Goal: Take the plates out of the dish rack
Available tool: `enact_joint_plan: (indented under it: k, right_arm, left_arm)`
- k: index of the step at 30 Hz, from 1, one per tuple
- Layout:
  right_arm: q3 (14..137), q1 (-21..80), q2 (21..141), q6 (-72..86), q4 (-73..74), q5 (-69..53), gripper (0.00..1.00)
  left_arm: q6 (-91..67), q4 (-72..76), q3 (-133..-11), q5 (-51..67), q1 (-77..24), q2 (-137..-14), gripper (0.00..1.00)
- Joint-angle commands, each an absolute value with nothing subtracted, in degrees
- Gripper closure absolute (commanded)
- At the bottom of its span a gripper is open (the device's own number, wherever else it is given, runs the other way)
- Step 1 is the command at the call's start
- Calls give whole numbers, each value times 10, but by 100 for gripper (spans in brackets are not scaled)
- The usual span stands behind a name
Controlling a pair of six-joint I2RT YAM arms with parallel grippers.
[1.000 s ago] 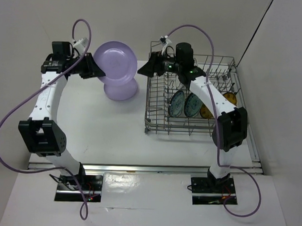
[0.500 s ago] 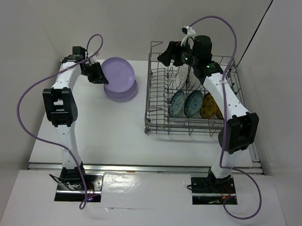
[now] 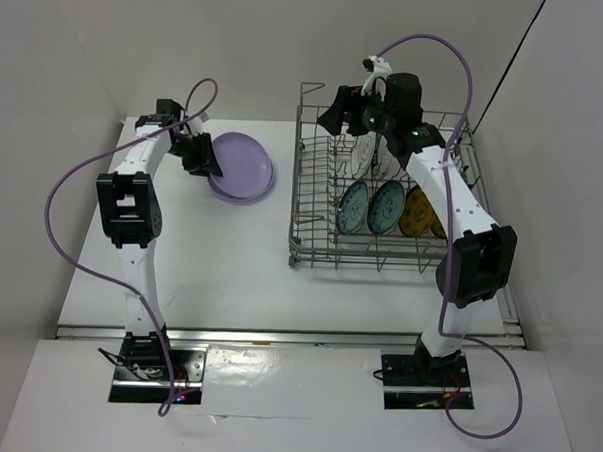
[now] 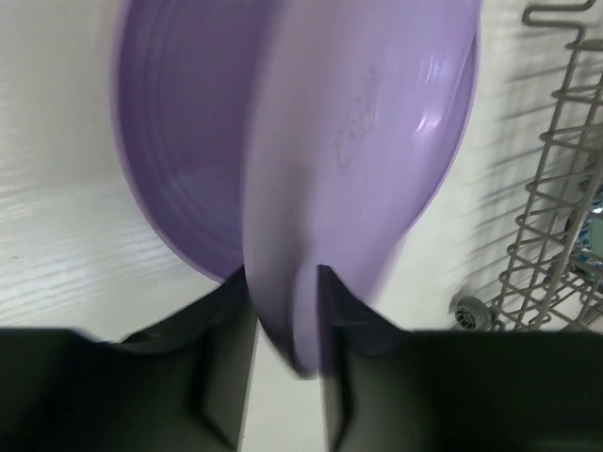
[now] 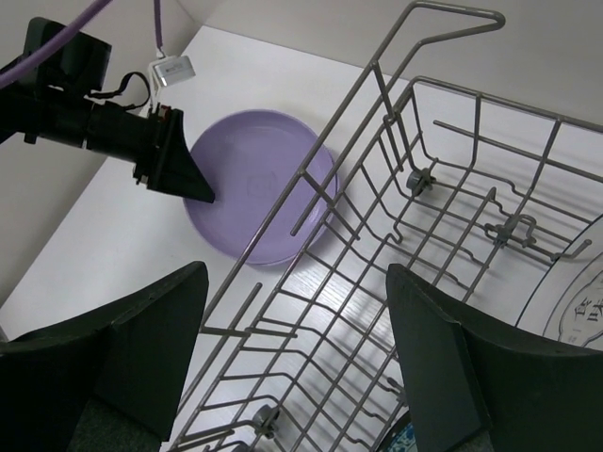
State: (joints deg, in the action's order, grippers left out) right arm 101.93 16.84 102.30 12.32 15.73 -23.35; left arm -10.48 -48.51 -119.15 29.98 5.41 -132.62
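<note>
My right gripper should turn and go down onto the white plate nearer the mustard plates next, because that plate stands below the gripper and to its right in the top view.
My left gripper is partly open and opening at the rim of a lavender plate, which lies low and almost flat over a second lavender plate left of the dish rack. In the left wrist view the upper plate is between my fingers, with the other lavender plate behind it. My right gripper is wide open and empty above the rack's back-left corner. Two white plates, two teal plates and two mustard plates stand in the rack.
White walls close in behind and on both sides. The rack's tall wire handle rises just left of my right gripper. A rack wheel shows near the upper lavender plate. My left arm's purple cable loops over the table's left side.
My left gripper has lowered the lavender plate, already nearly flat, down onto the other lavender plate. My right gripper moved right to above the rack's back-left corner and then held still.
</note>
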Motion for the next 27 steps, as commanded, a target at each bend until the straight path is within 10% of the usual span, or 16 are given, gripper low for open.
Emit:
enact_joint_plan:
  k: [1, 8, 27]
  right_arm:
    - [1023, 166, 981, 115, 157, -224, 17]
    - [1005, 166, 964, 115, 152, -229, 17]
    - [1102, 109, 1060, 106, 313, 116, 30]
  left_arm:
    - [-75, -517, -1217, 307, 51, -1345, 53]
    - [-40, -531, -1217, 228, 40, -1336, 18]
    - [-11, -526, -1200, 113, 5, -1256, 17]
